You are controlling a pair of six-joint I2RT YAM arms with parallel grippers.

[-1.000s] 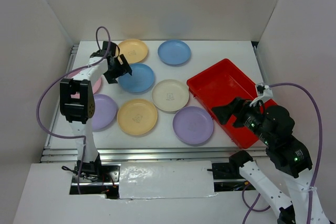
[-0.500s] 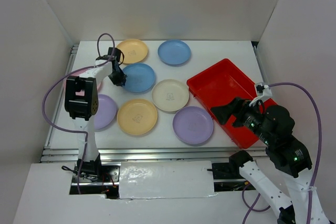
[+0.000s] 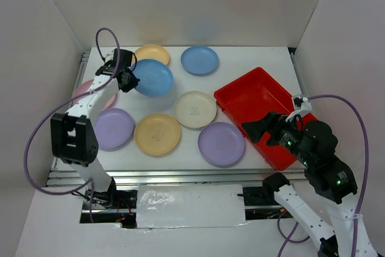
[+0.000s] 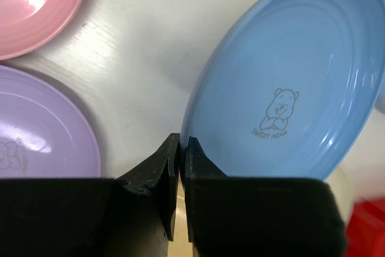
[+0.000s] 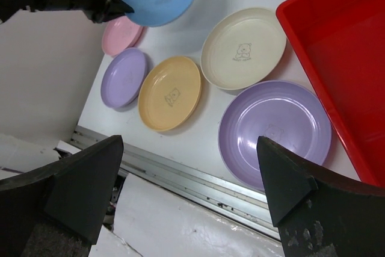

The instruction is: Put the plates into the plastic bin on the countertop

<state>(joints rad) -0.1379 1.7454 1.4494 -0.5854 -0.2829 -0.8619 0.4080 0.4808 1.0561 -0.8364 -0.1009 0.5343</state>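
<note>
The bin's empty far end lies right of my left gripper in the top view, so next I should carry the blue plate with my left gripper over that end of the bin and release.
My left gripper is shut on the near rim of a blue plate, which hangs tilted above the countertop. Lying flat are a yellow plate and a blue one at the back, a pink plate partly under the left arm, a lilac plate, a yellow plate, a cream plate and another lilac plate. The red plastic bin stands on the right with nothing in it. My right gripper is open above the bin's near left edge.
White walls close in the left, back and right sides. A metal rail runs along the countertop's front edge. The left arm's purple cable loops above the back left corner.
The left gripper shut on the blue plate's rim, then lifted and tilted it toward the back left as the arm swung left. The right arm stayed still.
</note>
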